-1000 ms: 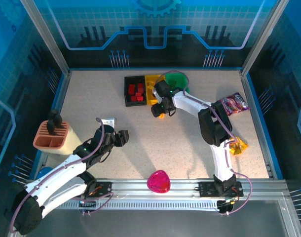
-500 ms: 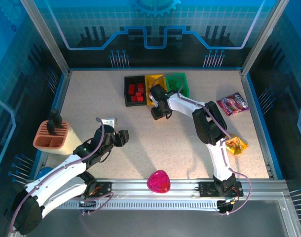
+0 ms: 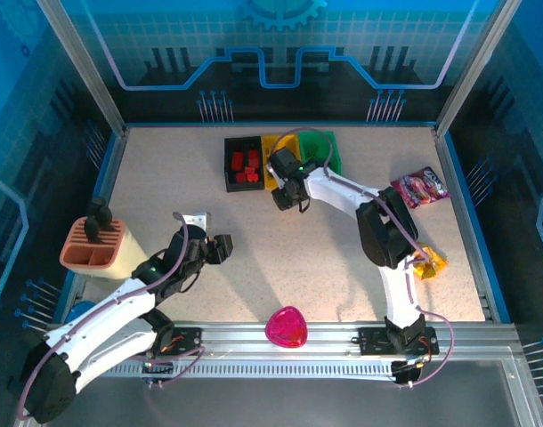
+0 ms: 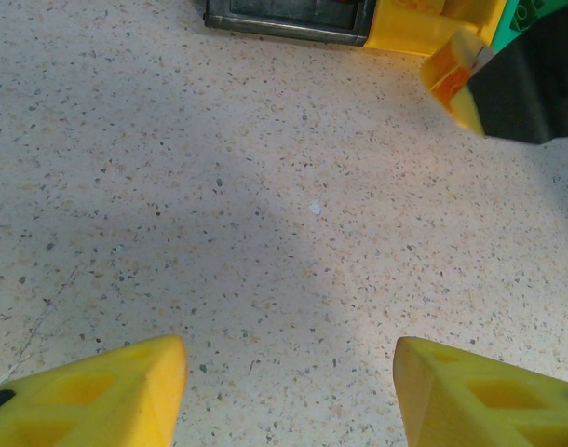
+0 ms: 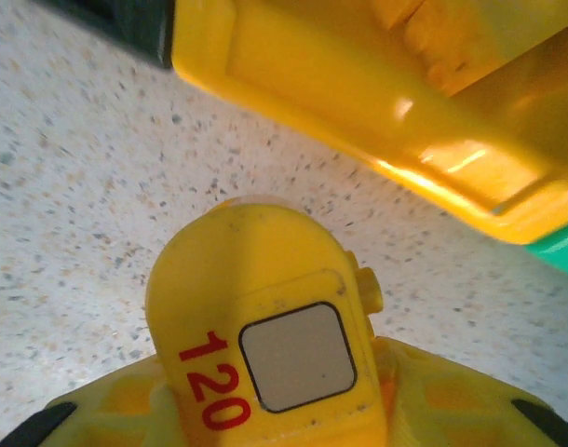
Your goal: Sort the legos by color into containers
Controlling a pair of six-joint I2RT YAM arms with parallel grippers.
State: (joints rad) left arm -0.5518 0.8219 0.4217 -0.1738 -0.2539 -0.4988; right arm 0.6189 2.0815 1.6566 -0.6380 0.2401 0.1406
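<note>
My right gripper should go up and move away from my base over the yellow bin (image 3: 273, 149) (image 5: 386, 102) before it lets go of the rounded lego.
My right gripper (image 3: 286, 197) sits low on the table just in front of the yellow bin (image 3: 273, 149). In the right wrist view my right gripper (image 5: 275, 410) is shut on a yellow lego (image 5: 265, 335), a rounded piece marked 120 with a grey square. The yellow bin (image 5: 386, 102) lies right ahead of it, with the black bin (image 5: 116, 23) to its left and the green bin (image 5: 559, 251) to its right. The black bin (image 3: 244, 163) holds several red legos (image 3: 246, 165). The green bin (image 3: 322, 148) stands to the right of the yellow one. My left gripper (image 3: 220, 247) (image 4: 289, 391) stands open over bare table.
A purple snack packet (image 3: 420, 188) and an orange packet (image 3: 427, 261) lie on the right. A pink heart dish (image 3: 287, 327) sits at the near edge, and a peach slotted holder (image 3: 93, 245) stands at the left.
My right gripper has closed on the yellow lego and shifted slightly left, close to the yellow bin's front. The left arm has not moved.
</note>
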